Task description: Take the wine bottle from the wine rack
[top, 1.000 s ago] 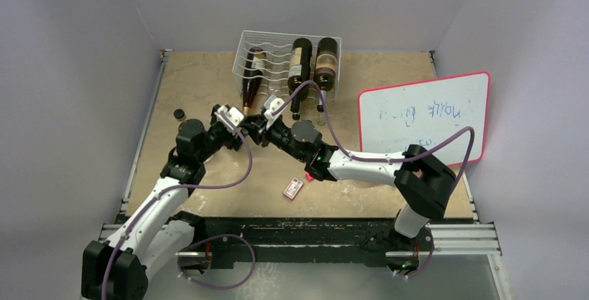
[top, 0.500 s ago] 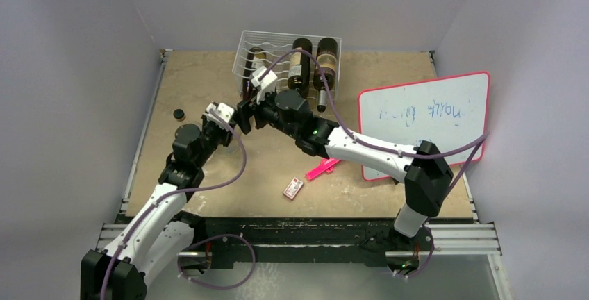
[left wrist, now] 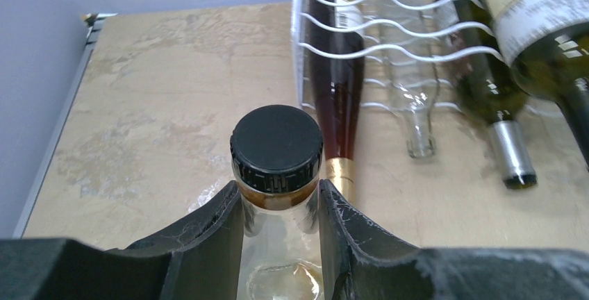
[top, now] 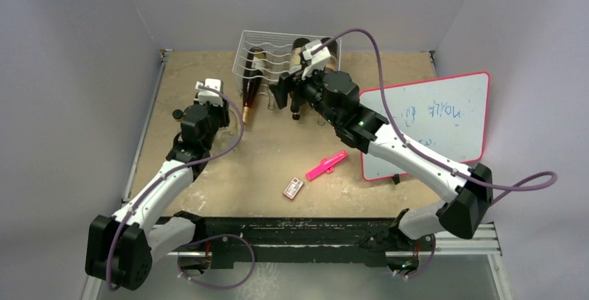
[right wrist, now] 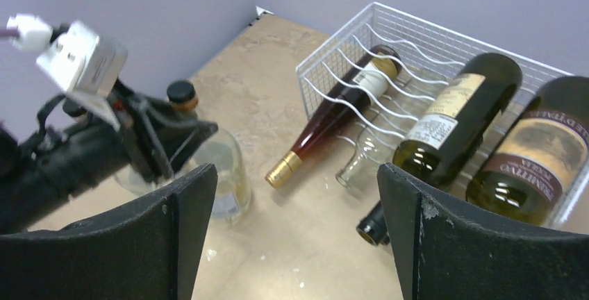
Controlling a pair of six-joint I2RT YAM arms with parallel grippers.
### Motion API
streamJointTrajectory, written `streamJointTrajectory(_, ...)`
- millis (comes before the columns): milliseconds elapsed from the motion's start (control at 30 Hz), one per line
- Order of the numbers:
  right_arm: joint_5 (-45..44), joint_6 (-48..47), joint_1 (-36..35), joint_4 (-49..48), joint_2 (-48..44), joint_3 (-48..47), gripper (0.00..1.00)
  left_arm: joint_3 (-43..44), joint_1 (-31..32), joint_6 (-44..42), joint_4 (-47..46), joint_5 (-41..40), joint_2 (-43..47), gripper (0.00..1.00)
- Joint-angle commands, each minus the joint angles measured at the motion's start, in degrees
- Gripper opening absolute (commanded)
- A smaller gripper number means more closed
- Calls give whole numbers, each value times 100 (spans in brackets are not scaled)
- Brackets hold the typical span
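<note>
Next, my left gripper moves outward and toward the rail and turns to face the back corner, since bare table shows between rack (top: pixel 255 39) and rail.
My left gripper (left wrist: pixel 278 206) is shut on the neck of a clear glass bottle (left wrist: pixel 276 148) with a black screw cap. It holds the bottle upright, left of the rack and off it. From the right wrist the bottle's round body (right wrist: pixel 226 168) shows low by the table under the left gripper (right wrist: pixel 198 133). The white wire wine rack (top: pixel 255 39) stands at the back. In it lie a dark red wine bottle with a gold foil neck (right wrist: pixel 340 116), an empty clear bottle (right wrist: pixel 361 157) and two dark labelled wine bottles (right wrist: pixel 451 119). My right gripper (right wrist: pixel 295 196) hangs open and empty before the rack (right wrist: pixel 389 19).
A pink-framed whiteboard (top: pixel 424 123) leans at the right. A pink clip-like object (top: pixel 325 167) and a small card (top: pixel 294 188) lie on the table's near middle. The table's left rail (left wrist: pixel 55 140) runs close beside the left arm. The right arm (top: pixel 389 147) reaches across the middle.
Both grippers were together at the table's middle. The right one has opened and swung up to the rack's front. The left arm has drawn back to the left, shut on the clear bottle.
</note>
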State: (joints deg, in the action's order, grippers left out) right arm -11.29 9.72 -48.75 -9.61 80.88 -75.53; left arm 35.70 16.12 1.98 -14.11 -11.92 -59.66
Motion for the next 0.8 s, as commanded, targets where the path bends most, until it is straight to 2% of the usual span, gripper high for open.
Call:
streamJointTrajectory(0, -173, -133, -12, 201, -428, 408, 87, 962, -39, 437, -1282, -1112, -494, 0)
streamJointTrajectory(133, -199, -147, -12, 228, -672, 718, 87, 1460, -48, 372, -1370, -1531, -940, 0)
streamJointTrajectory(333, -204, -191, -12, 375, -863, 909, 87, 1642, -251, 91, -1858, -2265, -1273, 0)
streamJointTrajectory(567, -287, -304, -13, 597, -1039, 1123, 87, 1541, -809, 75, -2086, -2060, -1480, 0)
streamJointTrajectory(733, -336, -234, -12, 588, -976, 1299, 87, 1499, -1244, 567, -2076, -1714, -1499, 0)
streamJointTrajectory(767, -308, -218, -12, 600, -922, 1285, 87, 1496, -1263, 548, -2056, -1645, -1509, 4)
